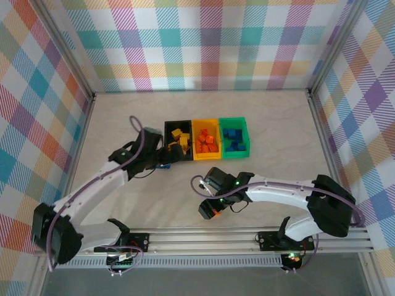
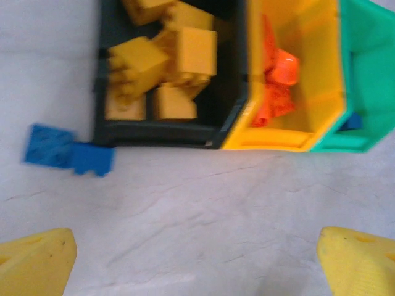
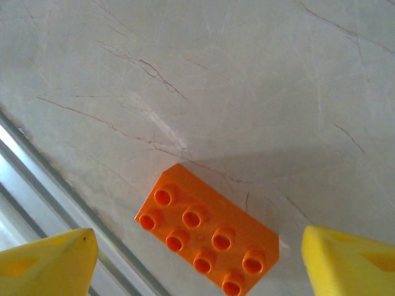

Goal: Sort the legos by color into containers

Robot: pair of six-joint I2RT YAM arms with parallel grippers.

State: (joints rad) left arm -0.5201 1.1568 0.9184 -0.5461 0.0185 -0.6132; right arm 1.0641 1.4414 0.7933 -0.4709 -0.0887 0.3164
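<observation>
My right gripper needs to turn until its fingers face the long sides of the orange lego brick and then lower to close, because the brick lies crooked below the fingers.
Three containers stand in a row: a black bin (image 1: 178,128) holding yellow legos (image 2: 163,58), a yellow-orange bin (image 1: 205,124) holding orange legos (image 2: 278,80), and a green bin (image 1: 235,123) holding blue ones (image 1: 234,139). My left gripper (image 1: 162,157) hovers open and empty just in front of the black bin (image 2: 154,132); its yellow fingertips (image 2: 37,259) frame bare table. Two blue legos (image 2: 68,153) lie on the table at the black bin's near-left corner. My right gripper (image 1: 213,209) is open over an orange lego (image 3: 207,237) lying studs up between its fingertips (image 3: 345,262), untouched.
An aluminium rail (image 1: 247,234) runs along the table's near edge, close to the orange lego (image 1: 215,214); the rail (image 3: 37,179) passes on the near side of that brick. Plaid walls (image 1: 203,43) enclose the table at the back and sides.
</observation>
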